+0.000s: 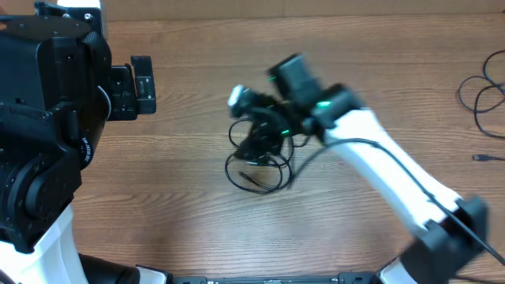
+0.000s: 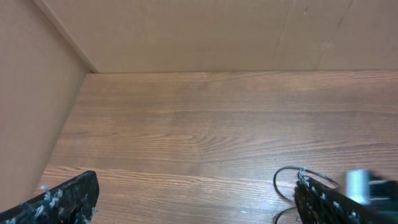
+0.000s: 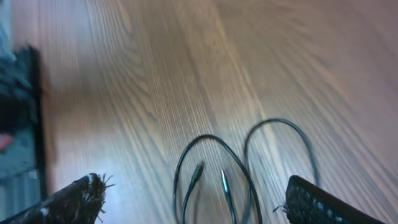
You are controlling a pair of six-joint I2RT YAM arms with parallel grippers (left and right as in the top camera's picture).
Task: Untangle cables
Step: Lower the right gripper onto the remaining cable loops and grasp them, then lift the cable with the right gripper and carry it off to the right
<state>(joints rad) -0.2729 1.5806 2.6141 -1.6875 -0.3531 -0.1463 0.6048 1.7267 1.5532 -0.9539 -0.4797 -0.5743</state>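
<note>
My right gripper moves down, open, onto the piece of the cable loop beside the plug ends next, because that cable still lies on the wood below its spread fingers.
The cables (image 1: 256, 170) are thin black cords lying in loose loops at the middle of the table. My right gripper (image 1: 256, 134) hovers just over their far part, blurred. In the right wrist view the gripper (image 3: 196, 208) is open, and two cable loops (image 3: 214, 165) and two plug ends (image 3: 196, 172) lie on the wood between its fingers, not gripped. My left gripper (image 1: 142, 85) is off to the left, well apart from the cables. In the left wrist view it (image 2: 199, 208) is open and empty, with a cable loop (image 2: 283, 183) showing beside its right finger.
A second bunch of thin black cord (image 1: 481, 95) lies at the far right edge, with a loose plug end (image 1: 485, 158) below it. The left arm's bulky black body (image 1: 39, 134) fills the left side. A wall edge (image 2: 62, 37) borders the table's far left.
</note>
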